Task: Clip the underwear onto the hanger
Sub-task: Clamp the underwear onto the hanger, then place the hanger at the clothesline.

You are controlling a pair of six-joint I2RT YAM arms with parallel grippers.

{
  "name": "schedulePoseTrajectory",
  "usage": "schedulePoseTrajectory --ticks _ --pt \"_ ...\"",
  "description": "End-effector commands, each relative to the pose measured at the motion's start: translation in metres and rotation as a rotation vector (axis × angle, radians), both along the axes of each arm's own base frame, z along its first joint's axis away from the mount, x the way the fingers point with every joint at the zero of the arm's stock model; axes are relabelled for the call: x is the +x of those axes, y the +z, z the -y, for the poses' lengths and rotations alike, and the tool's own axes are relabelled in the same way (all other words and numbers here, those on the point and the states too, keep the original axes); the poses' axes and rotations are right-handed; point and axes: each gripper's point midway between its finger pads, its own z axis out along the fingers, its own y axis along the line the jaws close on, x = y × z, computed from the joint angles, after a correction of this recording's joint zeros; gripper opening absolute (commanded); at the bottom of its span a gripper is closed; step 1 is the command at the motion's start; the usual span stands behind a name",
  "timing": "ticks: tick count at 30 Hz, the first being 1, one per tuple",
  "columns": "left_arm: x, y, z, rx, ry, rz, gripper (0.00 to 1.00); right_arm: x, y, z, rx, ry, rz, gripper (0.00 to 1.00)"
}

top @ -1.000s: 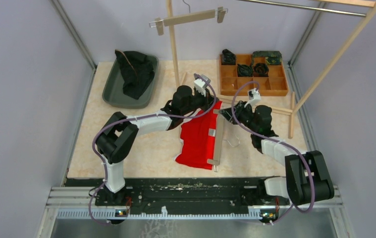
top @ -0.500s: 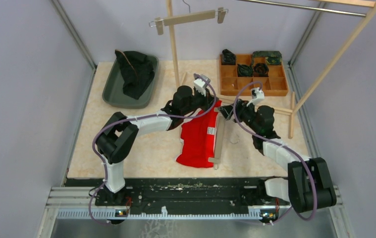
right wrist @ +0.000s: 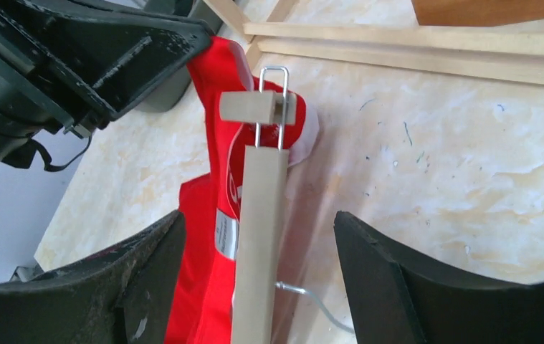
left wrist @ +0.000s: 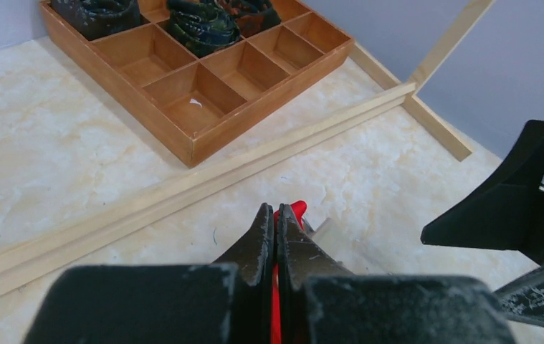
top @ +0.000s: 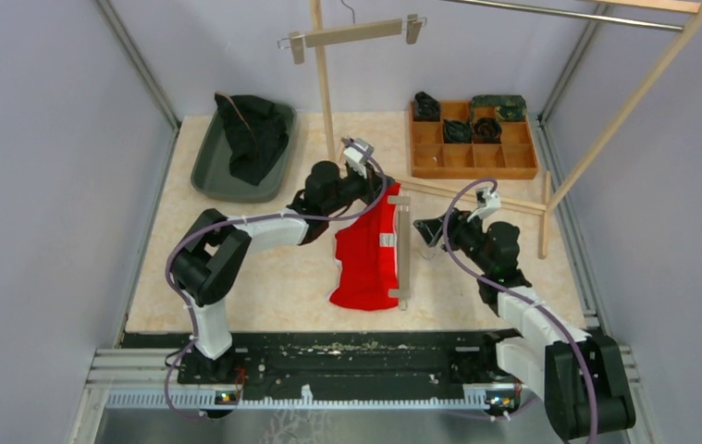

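Observation:
My right gripper is to move back and down next, to close at the hanger bar's near end (top: 404,279), clear of my left gripper.
The red underwear (top: 365,259) lies on the table mid-scene. Along its right edge lies the wooden hanger (top: 404,248), a clip at each end. My left gripper (top: 372,190) is shut on the underwear's far corner; in the left wrist view red fabric (left wrist: 296,210) pokes out between the closed fingers (left wrist: 260,244). My right gripper (top: 430,231) stands open just right of the hanger. In the right wrist view the hanger bar (right wrist: 258,236) runs between the spread fingers, untouched. Its far clip (right wrist: 258,107) lies over the red underwear (right wrist: 208,215), and the wire hook (right wrist: 315,299) points right.
A grey-green bin (top: 206,162) holding dark clothes sits far left. A wooden compartment tray (top: 472,159) with rolled dark items is far right. A wooden rack post (top: 326,92) carries a second hanger (top: 354,35). The rack's base rails (top: 476,194) lie beside my right gripper.
My right gripper opened and drew back to the right, away from the hanger's far end. My left gripper pulled the underwear's corner left; the hanger shifted left and straightened.

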Motion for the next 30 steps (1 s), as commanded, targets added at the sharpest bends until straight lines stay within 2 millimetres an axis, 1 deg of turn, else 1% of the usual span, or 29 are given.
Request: schedulePoseTrajectory --ticks 1,4,8,11,15,20,25,27,30 --pt "-0.015 0.058 -0.011 -0.178 -0.098 0.145 0.00 -0.012 0.013 -0.007 0.010 0.037 0.061 0.74" --pt "-0.016 0.061 -0.013 -0.226 -0.159 0.130 0.00 -0.018 0.018 -0.009 0.027 0.046 0.074 0.73" --pt "-0.015 0.062 -0.020 -0.304 -0.224 0.108 0.00 -0.026 0.018 -0.012 0.029 0.058 0.073 0.73" --pt "-0.012 0.064 -0.025 -0.365 -0.265 0.078 0.00 -0.030 0.014 -0.013 0.030 0.064 0.067 0.73" --pt "-0.005 0.063 -0.029 -0.393 -0.281 0.056 0.00 -0.033 0.009 -0.016 0.031 0.078 0.057 0.73" --pt "0.000 0.065 -0.033 -0.422 -0.295 0.053 0.00 -0.040 -0.003 -0.025 0.033 0.115 0.033 0.72" --pt "0.003 0.066 -0.033 -0.436 -0.322 0.046 0.00 -0.046 -0.022 -0.035 0.025 0.148 -0.006 0.71" --pt "0.004 0.066 -0.032 -0.440 -0.328 0.042 0.00 -0.049 -0.030 -0.037 0.029 0.155 -0.026 0.70" --pt "0.003 0.067 -0.032 -0.444 -0.343 0.038 0.00 -0.051 -0.038 -0.039 0.038 0.164 -0.035 0.70"
